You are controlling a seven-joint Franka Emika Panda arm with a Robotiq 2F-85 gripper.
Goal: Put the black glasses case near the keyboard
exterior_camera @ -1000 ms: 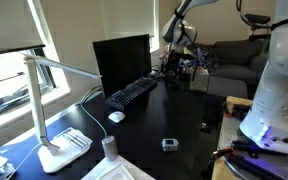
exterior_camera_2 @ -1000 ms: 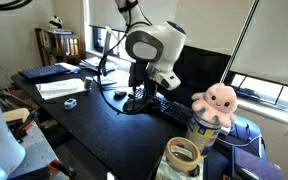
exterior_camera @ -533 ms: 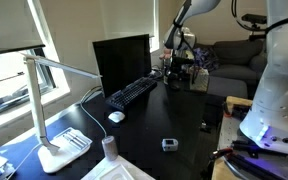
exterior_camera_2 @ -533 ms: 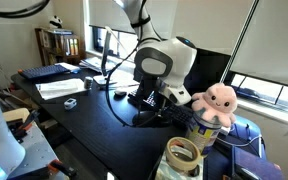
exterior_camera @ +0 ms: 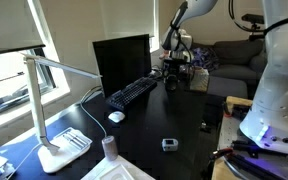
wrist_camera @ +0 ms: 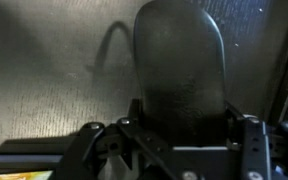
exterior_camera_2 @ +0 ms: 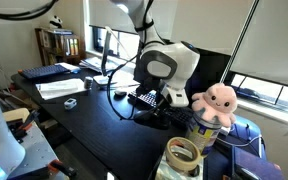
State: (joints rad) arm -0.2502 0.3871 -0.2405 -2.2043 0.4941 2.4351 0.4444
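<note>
I will move my gripper toward the keyboard (exterior_camera: 132,94) and lower it to release the case, since the bare desk by the keyboard's far end is below it.
In the wrist view the black glasses case (wrist_camera: 179,55) lies lengthwise between my gripper's (wrist_camera: 184,110) two fingers, which press against its sides, just over the dark desk. In an exterior view the gripper (exterior_camera: 172,72) is low over the desk at the far end of the black keyboard (exterior_camera: 132,94); the case shows there as a dark rounded shape held in the gripper just above the desk. In an exterior view the dark gripper and case show below the arm's bulky wrist (exterior_camera_2: 162,68), and part of the keyboard (exterior_camera_2: 147,98) shows beside it.
A black monitor (exterior_camera: 122,60) stands behind the keyboard. A white mouse (exterior_camera: 116,116), a small grey-white gadget (exterior_camera: 169,144) and a white desk lamp (exterior_camera: 65,148) sit nearer. A pink plush octopus (exterior_camera_2: 216,103) and a tape roll (exterior_camera_2: 184,155) stand at the desk's edge.
The arm has shifted along the desk toward the keyboard and dropped lower; the gripper shows below its wrist in both exterior views.
</note>
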